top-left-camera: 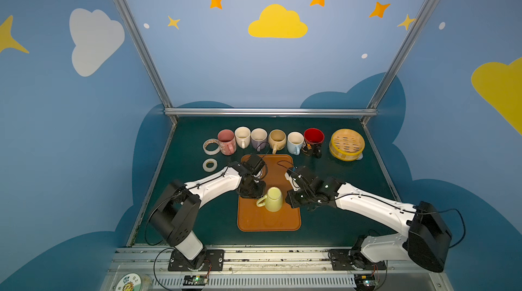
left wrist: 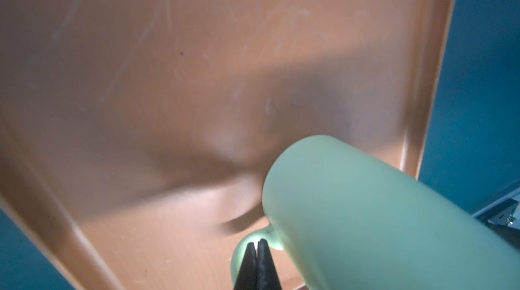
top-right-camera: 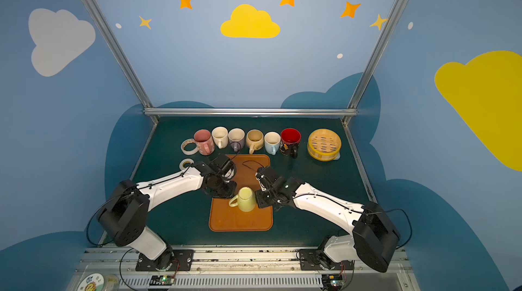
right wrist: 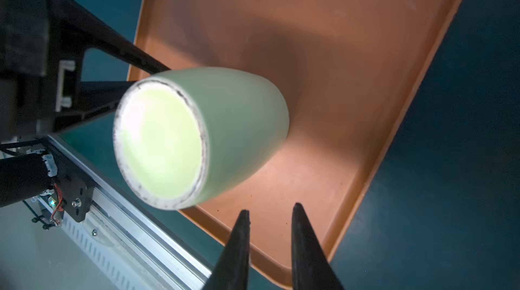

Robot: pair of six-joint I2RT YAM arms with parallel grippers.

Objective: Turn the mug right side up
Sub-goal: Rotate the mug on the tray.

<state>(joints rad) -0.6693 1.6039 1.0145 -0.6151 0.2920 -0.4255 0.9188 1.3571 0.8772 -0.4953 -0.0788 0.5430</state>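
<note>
My left gripper holds the handle and will next ease it slightly back over the orange tray [top-left-camera: 268,223] [left wrist: 208,254] and open to let go, since the tray is directly beneath the upside-down mug's rim.
A pale yellow-green mug [top-left-camera: 274,199] hangs bottom-up and tilted over the orange tray [top-left-camera: 268,223], apparently lifted off it. Its handle [top-left-camera: 261,201] points toward the left arm. My left gripper [left wrist: 257,244] is shut on that handle [left wrist: 247,243], with the mug body [left wrist: 365,212] beside the fingers. The right wrist view faces the mug's unglazed base [right wrist: 161,148]. My right gripper [right wrist: 270,208] is to the right of the mug, apart from it. Its fingers stand a little way apart over the tray's rim [right wrist: 332,246], with nothing between them.
Several upright mugs line the back of the table, from pink [top-left-camera: 226,141] to red [top-left-camera: 313,141]. A yellow steamer basket [top-left-camera: 347,144] stands at the back right. Two tape rolls [top-left-camera: 210,164] lie at the left. A metal rail [top-left-camera: 254,258] runs along the front edge.
</note>
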